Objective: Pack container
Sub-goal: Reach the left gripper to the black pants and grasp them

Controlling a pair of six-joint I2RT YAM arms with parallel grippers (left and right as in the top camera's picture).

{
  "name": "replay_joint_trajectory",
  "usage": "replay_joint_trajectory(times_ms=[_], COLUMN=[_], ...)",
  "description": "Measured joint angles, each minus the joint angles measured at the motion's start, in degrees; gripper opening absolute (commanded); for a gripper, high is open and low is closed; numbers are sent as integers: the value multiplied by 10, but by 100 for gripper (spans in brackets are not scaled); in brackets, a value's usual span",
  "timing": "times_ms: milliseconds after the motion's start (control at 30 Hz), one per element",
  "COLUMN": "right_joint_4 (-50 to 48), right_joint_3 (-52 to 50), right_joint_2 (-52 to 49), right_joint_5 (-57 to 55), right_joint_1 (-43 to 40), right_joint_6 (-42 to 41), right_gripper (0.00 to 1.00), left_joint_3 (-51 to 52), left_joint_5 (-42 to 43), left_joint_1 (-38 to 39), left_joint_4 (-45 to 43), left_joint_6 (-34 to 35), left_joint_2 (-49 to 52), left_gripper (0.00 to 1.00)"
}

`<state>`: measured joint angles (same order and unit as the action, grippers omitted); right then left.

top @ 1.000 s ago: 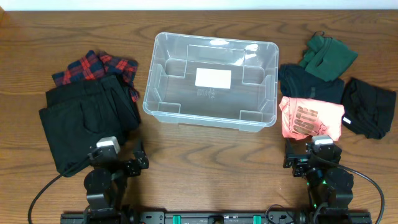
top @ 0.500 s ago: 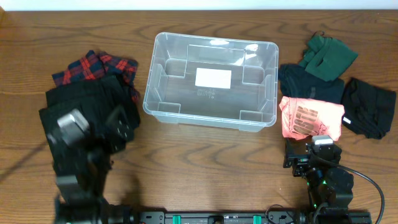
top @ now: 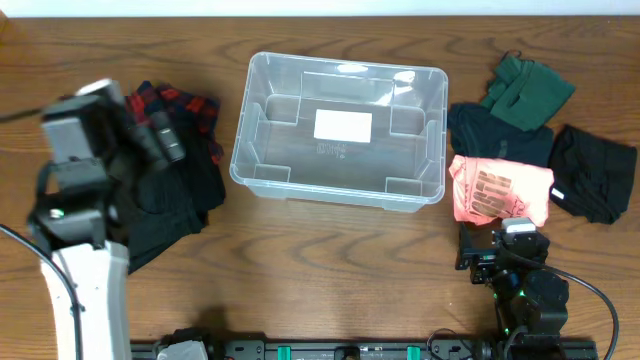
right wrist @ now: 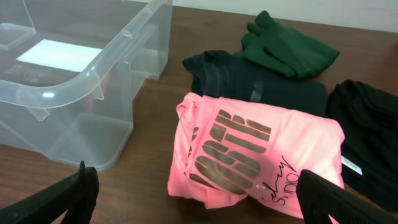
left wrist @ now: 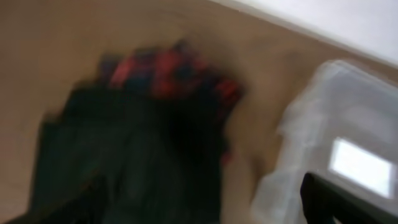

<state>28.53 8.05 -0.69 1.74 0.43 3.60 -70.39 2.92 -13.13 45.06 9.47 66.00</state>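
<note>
The left gripper moves down and back to the garment's outer edge next, since the container (top: 262, 170) is still empty and the black garment lies directly below.
The clear plastic container (top: 262, 170) stands empty at the table's middle back, a white label on its base. It also shows in the right wrist view (right wrist: 81, 81) and, blurred, in the left wrist view (left wrist: 323, 124). My left gripper (top: 160, 137) is raised over the folded black garment (top: 165, 200) at the left; its fingers look spread and empty. My right gripper (top: 497, 255) is open and empty at the front right, just short of a folded pink shirt (top: 500, 188), which also shows in the right wrist view (right wrist: 255, 152).
A red plaid garment (top: 192, 105) lies behind the black one. Right of the container lie a dark folded garment (top: 495, 130), a green one (top: 528, 88) and a black one (top: 592, 170). The left wrist view is motion-blurred.
My left arm has risen from its rest at the front left and swung up and back over the black garment. The right arm has not moved.
</note>
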Motion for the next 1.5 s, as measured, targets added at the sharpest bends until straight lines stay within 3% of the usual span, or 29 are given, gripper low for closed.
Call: replay_joint_trajectory(times_ms=[333,400,533,1100,1500], right_joint_4=[0,0,0,0,0], right_joint_3=[0,0,0,0,0], right_joint_2=[0,0,0,0,0], right_joint_5=[0,0,0,0,0], right_joint_1=[0,0,0,0,0], right_joint_6=[0,0,0,0,0], right_gripper=[99,99,99,99,99], left_joint_3=[-1,-2,-2,-3,-3], left_joint_5=[119,140,162,314,382], left_joint_1=[-366,-416,-480,-497,-495], left_joint_4=[101,104,96,19,-32], left_joint_6=[21,12,-10,-247,-316], left_joint_2=[73,100,169,382,464], left_gripper=[99,91,95,95,92])
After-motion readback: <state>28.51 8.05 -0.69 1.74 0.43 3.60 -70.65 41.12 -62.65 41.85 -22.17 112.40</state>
